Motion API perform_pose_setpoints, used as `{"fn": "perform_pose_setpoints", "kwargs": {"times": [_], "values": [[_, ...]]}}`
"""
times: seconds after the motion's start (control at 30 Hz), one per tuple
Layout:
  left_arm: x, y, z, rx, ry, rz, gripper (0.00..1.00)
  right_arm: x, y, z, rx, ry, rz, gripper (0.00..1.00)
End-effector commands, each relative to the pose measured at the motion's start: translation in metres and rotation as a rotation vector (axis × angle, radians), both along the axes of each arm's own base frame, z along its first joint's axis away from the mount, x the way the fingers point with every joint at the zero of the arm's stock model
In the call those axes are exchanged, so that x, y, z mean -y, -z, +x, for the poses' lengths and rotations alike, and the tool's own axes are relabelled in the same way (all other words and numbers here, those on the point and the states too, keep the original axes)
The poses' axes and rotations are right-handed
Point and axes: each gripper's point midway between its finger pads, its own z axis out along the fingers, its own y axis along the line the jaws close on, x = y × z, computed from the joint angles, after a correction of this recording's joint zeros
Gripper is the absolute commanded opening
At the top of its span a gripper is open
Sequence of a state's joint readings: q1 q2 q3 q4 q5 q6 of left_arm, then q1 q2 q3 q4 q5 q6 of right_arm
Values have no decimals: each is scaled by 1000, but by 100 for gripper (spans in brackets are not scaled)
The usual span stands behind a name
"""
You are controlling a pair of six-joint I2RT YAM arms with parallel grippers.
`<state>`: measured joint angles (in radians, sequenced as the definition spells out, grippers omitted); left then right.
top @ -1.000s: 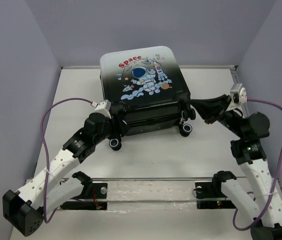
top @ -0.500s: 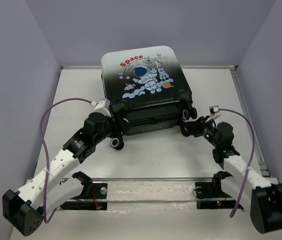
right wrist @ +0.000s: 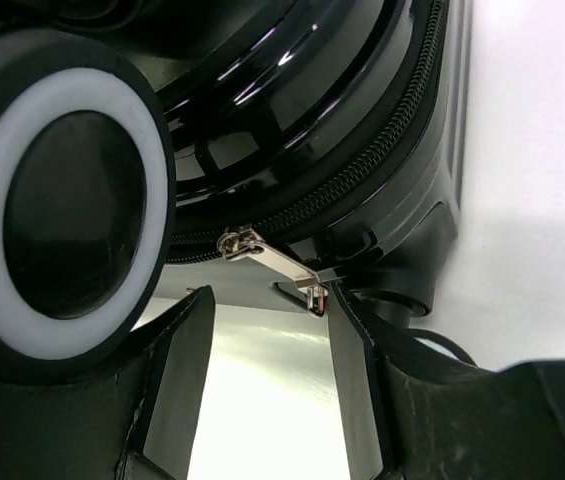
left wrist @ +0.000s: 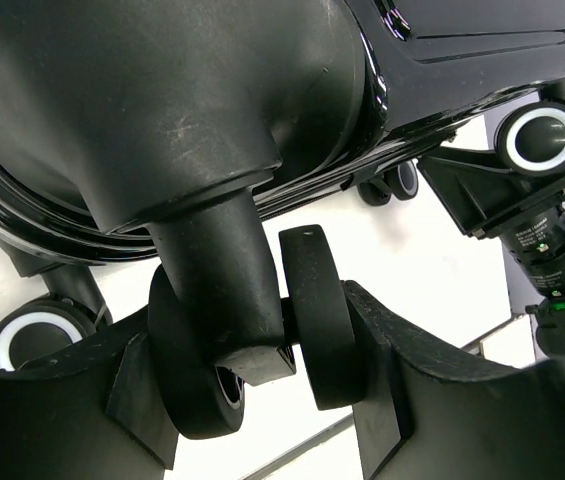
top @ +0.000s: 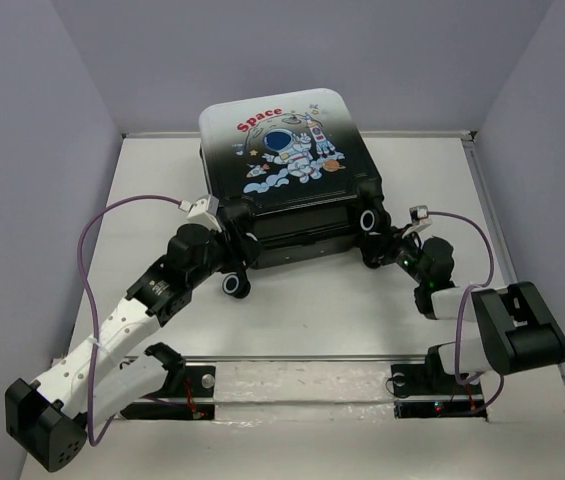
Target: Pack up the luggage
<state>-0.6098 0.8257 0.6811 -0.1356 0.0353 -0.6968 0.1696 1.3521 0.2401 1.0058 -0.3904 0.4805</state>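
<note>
The silver zipper pull (right wrist: 272, 262) slants across the gap between my open fingers, so I will move my right gripper in a little toward the luggage and close on it.
The luggage (top: 282, 165) lies flat at the table's back middle, astronaut print up, wheels toward me. My left gripper (top: 234, 262) is at its near-left corner. In the left wrist view its fingers (left wrist: 392, 350) press both sides of the black twin caster wheel (left wrist: 314, 310) under the shell (left wrist: 162, 100). My right gripper (top: 387, 250) is at the near-right corner by a white-ringed wheel (top: 369, 220). In the right wrist view it (right wrist: 267, 340) stands open just below the silver zipper pull (right wrist: 272, 262), whose tip hangs beside the right finger (right wrist: 367, 360). A large wheel (right wrist: 62, 210) fills the left.
A clear bar on metal rails (top: 302, 362) crosses the near edge between the arm bases. Grey walls enclose the white table (top: 312, 310) on three sides. Purple cables (top: 97, 230) loop off both arms.
The right arm has folded down and swung left to the luggage's near-right corner, and its jaws have opened. The luggage shifted slightly. The left arm holds its place.
</note>
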Motion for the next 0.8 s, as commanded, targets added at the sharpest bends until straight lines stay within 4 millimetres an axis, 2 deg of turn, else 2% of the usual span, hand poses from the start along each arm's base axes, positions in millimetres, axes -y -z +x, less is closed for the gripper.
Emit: {"fn": "perform_pose_setpoints", "kwargs": {"times": [0.0, 0.17, 0.23, 0.4, 0.43, 0.53, 0.57, 0.73, 0.77], "values": [[25, -186, -19, 570, 186, -284, 6, -2, -62, 14, 271, -5, 48, 55], [26, -179, -24, 537, 202, -302, 6, 4, -68, 27, 332, 24, 11, 56], [27, -177, -26, 529, 209, -309, 6, 2, -81, 28, 384, 13, 34, 54], [26, -166, -24, 501, 200, -293, 6, -3, -108, 33, 450, -5, 82, 31], [27, -162, -22, 491, 194, -290, 6, -3, -112, 33, 462, -5, 89, 22], [28, -156, -20, 478, 187, -284, 6, -3, -121, 30, 484, -7, 119, 14], [28, -153, -19, 472, 186, -282, 6, -3, -123, 29, 488, -6, 134, 7], [32, -150, -16, 463, 192, -290, 6, -7, -119, 19, 467, -43, 188, 7], [33, -150, -17, 463, 199, -295, 6, -19, -114, 14, 453, -74, 198, 7]]}}
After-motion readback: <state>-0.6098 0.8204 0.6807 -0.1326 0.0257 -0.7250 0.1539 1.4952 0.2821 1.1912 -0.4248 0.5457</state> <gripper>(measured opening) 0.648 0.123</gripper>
